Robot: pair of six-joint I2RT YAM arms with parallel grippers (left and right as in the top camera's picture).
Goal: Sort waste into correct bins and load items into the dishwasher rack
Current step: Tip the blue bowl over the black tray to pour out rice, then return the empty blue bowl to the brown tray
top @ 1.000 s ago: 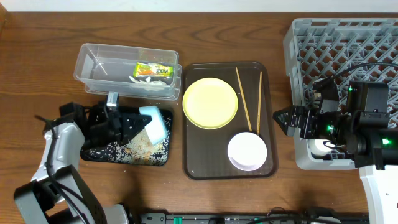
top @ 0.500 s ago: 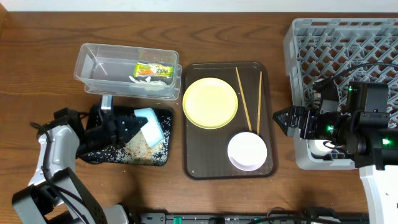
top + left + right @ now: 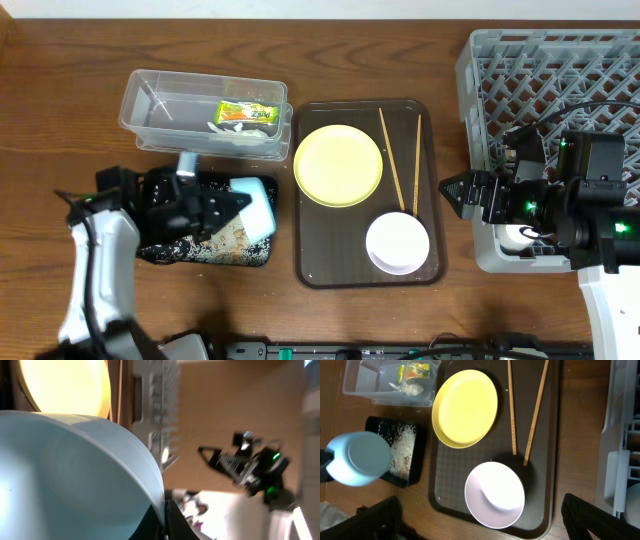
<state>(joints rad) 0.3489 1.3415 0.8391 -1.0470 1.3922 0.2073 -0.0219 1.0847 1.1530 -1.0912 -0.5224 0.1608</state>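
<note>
My left gripper turns the light blue bowl upright next and lowers it beside the white bowl, since the near corner (image 3: 332, 246) is empty.
My left gripper (image 3: 232, 203) is shut on the rim of the light blue bowl (image 3: 256, 205) and holds it tipped on its side over the right end of the black tray (image 3: 160, 245). The bowl fills the left wrist view (image 3: 65, 475), with my fingers (image 3: 165, 522) pinching its edge. Rice crumbs (image 3: 402, 445) lie in the black tray. The snack wrapper (image 3: 247, 113) lies in the clear tub (image 3: 160, 110). The yellow plate (image 3: 339, 165), white bowl (image 3: 398, 243) and two chopsticks (image 3: 390, 160) rest on the brown tray (image 3: 305, 270). My right gripper (image 3: 480, 512) is open and empty, hovering by the right edge of the brown tray.
The grey dishwasher rack (image 3: 560, 70) stands at the far right, with my right arm over its front left part. The clear tub sits right behind the black tray. The brown tray lies between the bins and the rack.
My left arm swung a little left, then back right, carrying the blue bowl; the bowl now sits slightly further right over the tray's end. The right arm has not moved.
</note>
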